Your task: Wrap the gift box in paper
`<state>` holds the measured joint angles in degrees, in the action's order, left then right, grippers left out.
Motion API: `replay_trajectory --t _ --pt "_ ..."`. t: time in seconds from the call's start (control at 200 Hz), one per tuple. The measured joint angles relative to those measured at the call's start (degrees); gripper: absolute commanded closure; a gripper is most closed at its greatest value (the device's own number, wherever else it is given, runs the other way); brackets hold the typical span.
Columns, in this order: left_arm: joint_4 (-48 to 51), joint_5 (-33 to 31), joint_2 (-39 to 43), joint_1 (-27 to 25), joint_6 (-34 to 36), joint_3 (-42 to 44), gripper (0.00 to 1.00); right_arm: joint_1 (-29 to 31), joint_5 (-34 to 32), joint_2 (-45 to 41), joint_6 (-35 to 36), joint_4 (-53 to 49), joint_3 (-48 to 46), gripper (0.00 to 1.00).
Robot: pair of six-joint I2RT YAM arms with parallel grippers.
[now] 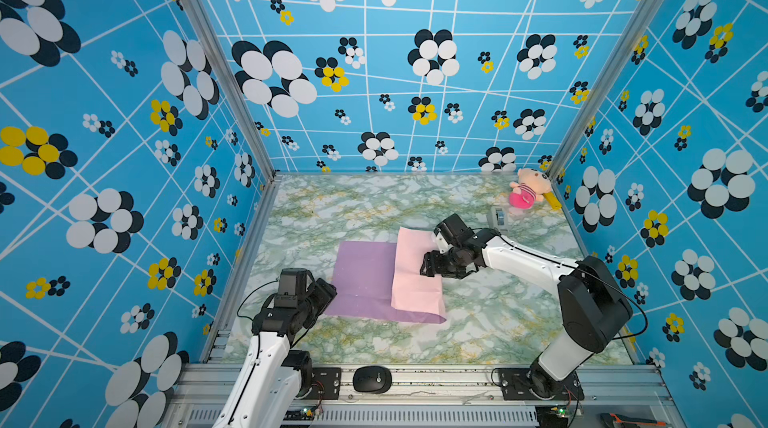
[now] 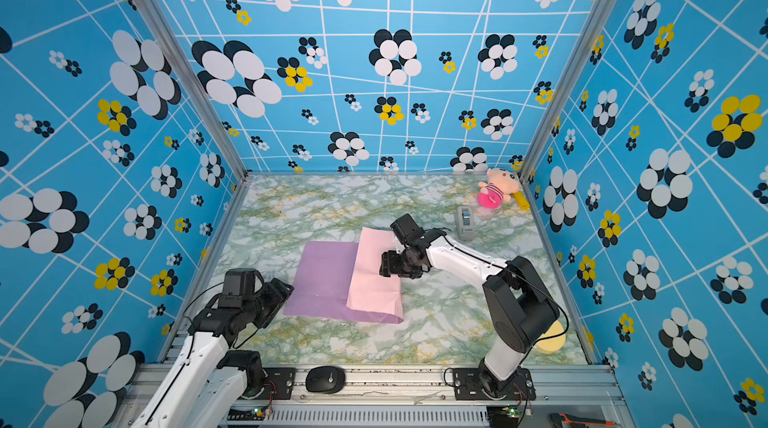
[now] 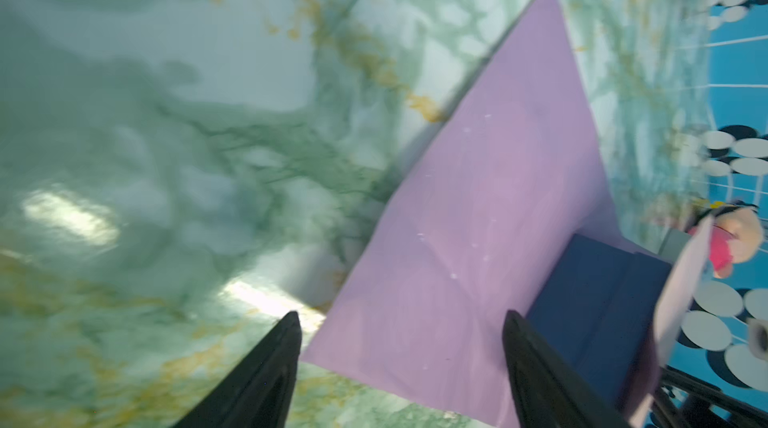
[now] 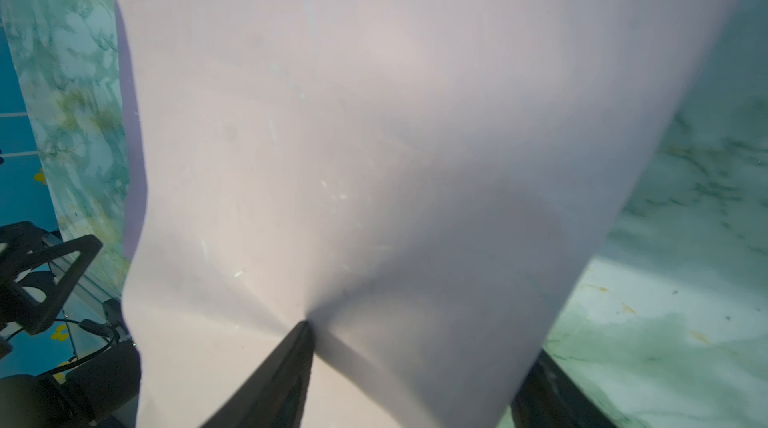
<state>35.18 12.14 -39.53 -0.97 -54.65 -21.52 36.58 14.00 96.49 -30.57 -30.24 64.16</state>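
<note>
The left gripper needs to go down and move toward the box, onto the paper's lilac edge by the near corner, because this side of the paper is still flat and unfolded.
The paper lies on the marble table in both top views, its lilac face flat at the left. Its pale pink flap is folded over to the right. The navy gift box shows under that flap only in the left wrist view. My left gripper is open at the paper's left edge, holding nothing. My right gripper straddles the covered box. One fingertip dents the pink flap. The other finger is half hidden behind the paper's edge.
A grey tape dispenser stands behind the right arm. A pink plush toy and a yellow stick lie in the back right corner. A yellow disc lies by the right arm's base. A black mouse rests on the front rail.
</note>
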Motion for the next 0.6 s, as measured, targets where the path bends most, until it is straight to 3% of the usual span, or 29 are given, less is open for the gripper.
replay_trajectory --t 0.125,0.2,0.5,0.6 --pt "1.92 0.44 -1.36 1.81 -0.24 1.92 0.22 0.0 0.02 0.11 0.35 0.0 0.13 0.28" --pt "0.79 1.51 -2.64 2.12 -0.35 2.38 0.27 0.0 0.04 0.11 0.37 0.0 0.13 0.28" --pt "-15.19 10.82 -9.09 2.14 -1.77 5.9 0.45 -0.13 0.33 0.11 0.39 0.04 0.13 0.29" --pt "-18.45 12.81 -10.14 2.1 -1.84 6.97 0.55 -0.15 0.42 0.11 0.42 0.04 0.13 0.29"
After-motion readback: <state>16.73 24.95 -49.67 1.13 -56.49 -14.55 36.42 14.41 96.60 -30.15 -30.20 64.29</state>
